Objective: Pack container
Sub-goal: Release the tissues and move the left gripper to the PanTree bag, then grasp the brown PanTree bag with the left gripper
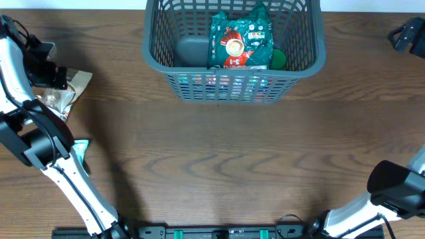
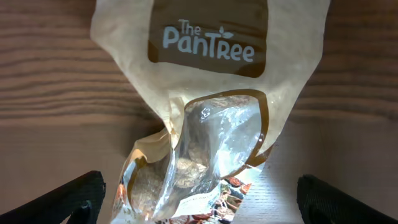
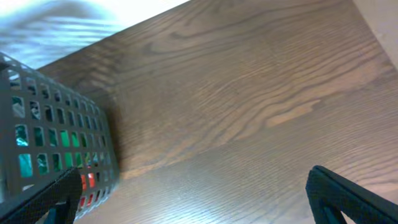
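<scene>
Next, my left gripper lowers onto the snack bag's clear window (image 1: 58, 99) (image 2: 208, 148) and closes across it, as its open fingers already stand on either side of the bag.
The dark grey lattice basket (image 1: 302, 56) stands at the table's far middle, with a green and red packet (image 1: 240, 41) and other packets inside. Its wall also shows at the left of the right wrist view (image 3: 56, 146). A tan "The PanTree" snack bag (image 1: 68, 93) with a clear window lies flat on the table at the far left. My left gripper (image 1: 53, 74) is open over it, and in the left wrist view its fingers (image 2: 199, 202) stand wide on either side of the bag's lower end (image 2: 211, 93). My right gripper (image 1: 406, 34) (image 3: 199, 199) is open and empty at the far right, above bare wood.
The wooden table (image 1: 219, 159) spreads between the arms. A small teal item (image 1: 81, 149) shows beside the left arm, partly hidden. The right arm's base (image 1: 398, 189) sits at the front right. The table's near edge holds a black rail (image 1: 212, 232).
</scene>
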